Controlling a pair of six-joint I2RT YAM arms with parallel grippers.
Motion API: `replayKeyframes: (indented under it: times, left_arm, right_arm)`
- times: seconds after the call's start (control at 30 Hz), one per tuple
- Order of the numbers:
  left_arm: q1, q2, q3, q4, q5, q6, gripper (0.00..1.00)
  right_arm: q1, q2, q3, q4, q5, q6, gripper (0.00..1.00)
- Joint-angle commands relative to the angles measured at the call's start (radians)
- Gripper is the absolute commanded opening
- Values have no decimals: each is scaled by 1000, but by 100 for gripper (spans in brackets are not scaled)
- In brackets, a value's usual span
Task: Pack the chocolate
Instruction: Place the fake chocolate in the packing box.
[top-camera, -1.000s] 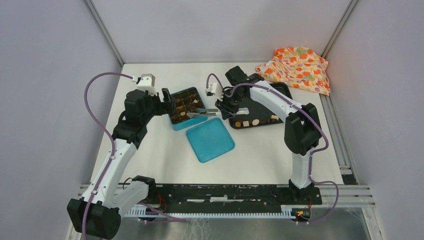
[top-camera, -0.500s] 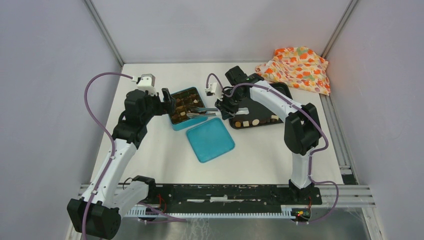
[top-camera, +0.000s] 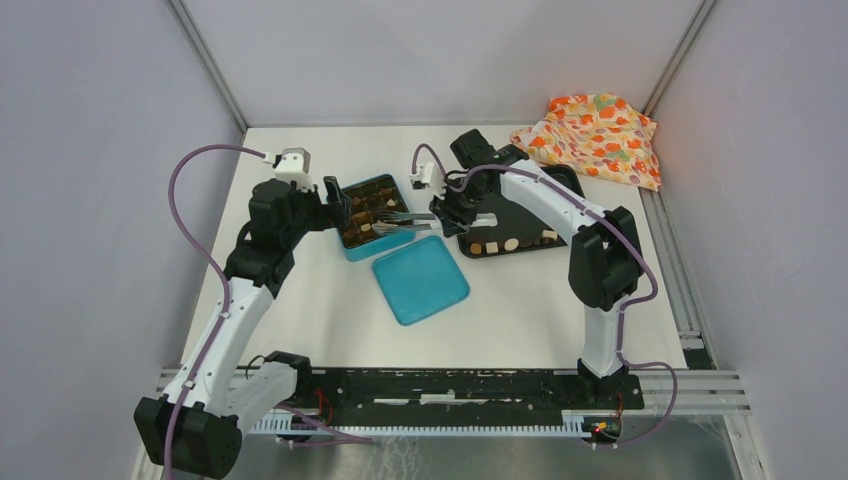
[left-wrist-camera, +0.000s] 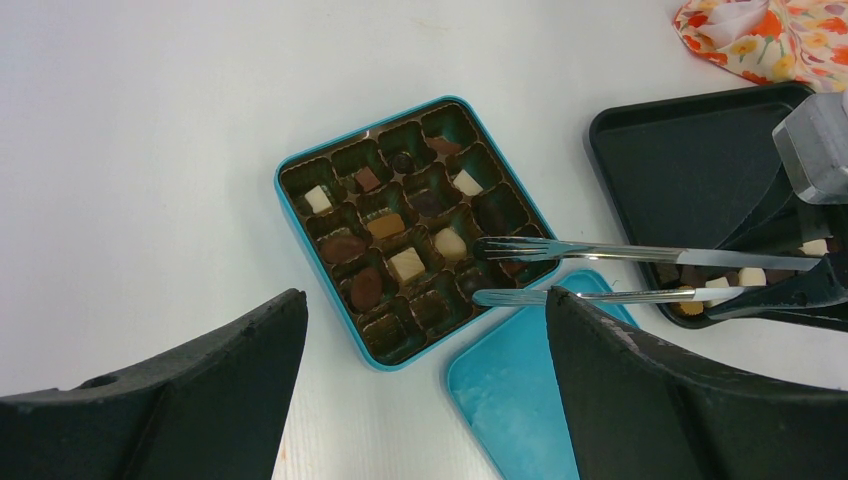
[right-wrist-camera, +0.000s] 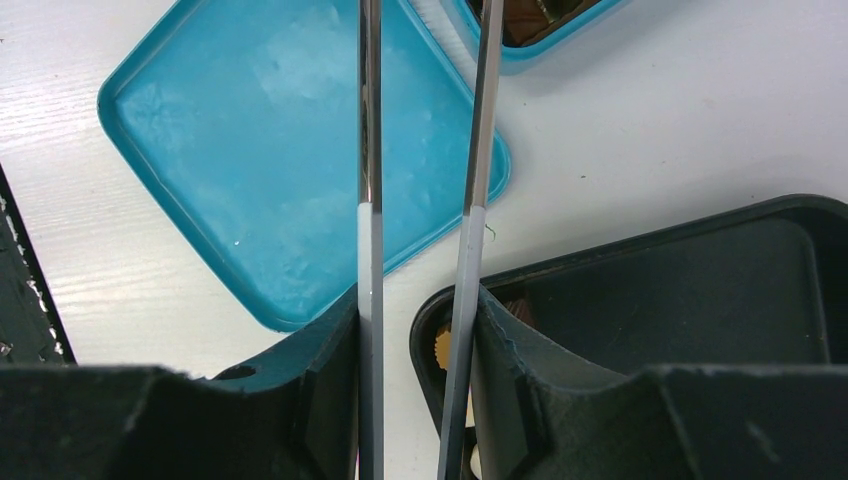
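The box's thin rim farthest from the tray stands clear of the tongs (top-camera: 405, 222), so next I need to bring my left gripper down over that edge, open fingers astride it.
A teal box (top-camera: 372, 212) holds chocolate pieces (left-wrist-camera: 406, 264) in brown cups, dark, tan and cream. More chocolate (top-camera: 511, 243) lies along the near edge of the black tray (top-camera: 565, 185). My right gripper (top-camera: 455, 215) is partly open around the metal tongs (top-camera: 405, 222). In the right wrist view my right gripper (right-wrist-camera: 415, 300) grips the tongs (right-wrist-camera: 420, 150), whose two arms stand apart. Their tips reach over the box's right side in the left wrist view (left-wrist-camera: 480, 270), with nothing between them. My left gripper (top-camera: 335, 205) is open and empty at the box's left edge.
The teal lid (top-camera: 420, 278) lies upside down on the table just in front of the box and tray. An orange flowery cloth (top-camera: 592, 135) is bunched at the far right corner. Grey walls enclose the table on three sides.
The tongs' tips were already apart over the box and have now spread slightly wider. My right gripper has shifted slightly toward the back. My left arm has not moved.
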Motion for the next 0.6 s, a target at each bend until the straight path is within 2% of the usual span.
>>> replayKeyframes:
  times: [0.0, 0.37, 0.57]
  left_arm:
    - [-6, -3, -1, 23, -4, 62, 94]
    - [-5, 0, -3, 23, -6, 60, 94]
    - [-5, 35, -6, 25, -31, 32, 89]
  right_arm:
    - [3, -73, 55, 14, -13, 7, 43]
    - [-10, -127, 18, 11, -28, 0, 42]
    - [-85, -243, -134, 63, -92, -3, 41]
